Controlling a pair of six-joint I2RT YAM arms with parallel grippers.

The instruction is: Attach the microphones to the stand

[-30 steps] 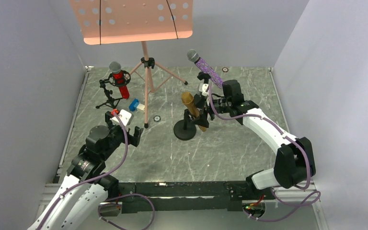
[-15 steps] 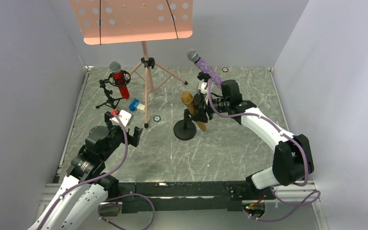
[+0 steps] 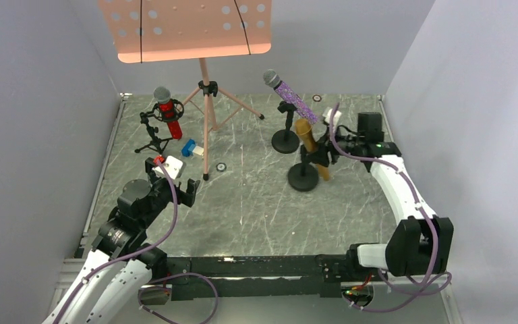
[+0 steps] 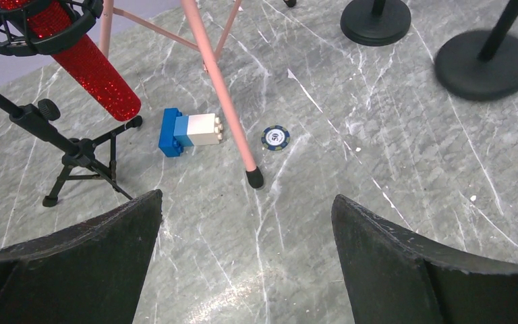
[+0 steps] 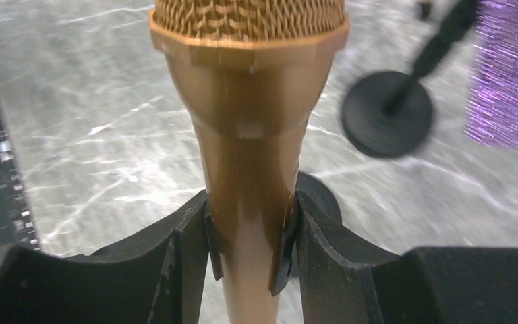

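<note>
I should next carry the gold microphone point(image 3: 304, 132) on its stand outward in my right gripper to release it, because bare tabletop beside the purple microphone lies outward of my gripper.
The gold microphone point(image 3: 304, 132) stands tilted over a round black stand base point(image 3: 303, 179) at the right. My right gripper point(image 3: 322, 150) is shut on its body, just below the head; in the right wrist view both pads press the gold microphone point(image 5: 249, 135) between my gripper point(image 5: 249, 246). The purple microphone point(image 3: 291, 96) sits on its own round-base stand point(image 3: 285, 141) just behind. The red microphone point(image 3: 168, 113) sits in a tripod stand point(image 3: 152, 140) at the back left. My left gripper point(image 3: 174, 181) is open and empty over bare table point(image 4: 246, 263).
A pink music stand point(image 3: 205, 128) rises at the back centre, one foot point(image 4: 255, 179) ahead of my left gripper. A blue-and-white block point(image 4: 189, 131) and a poker chip point(image 4: 276, 138) lie beside it. Grey walls close in on three sides.
My right gripper has moved right and slightly back with the gold microphone, and its round-base stand has come along to beside the purple microphone's stand. The left arm has barely moved.
</note>
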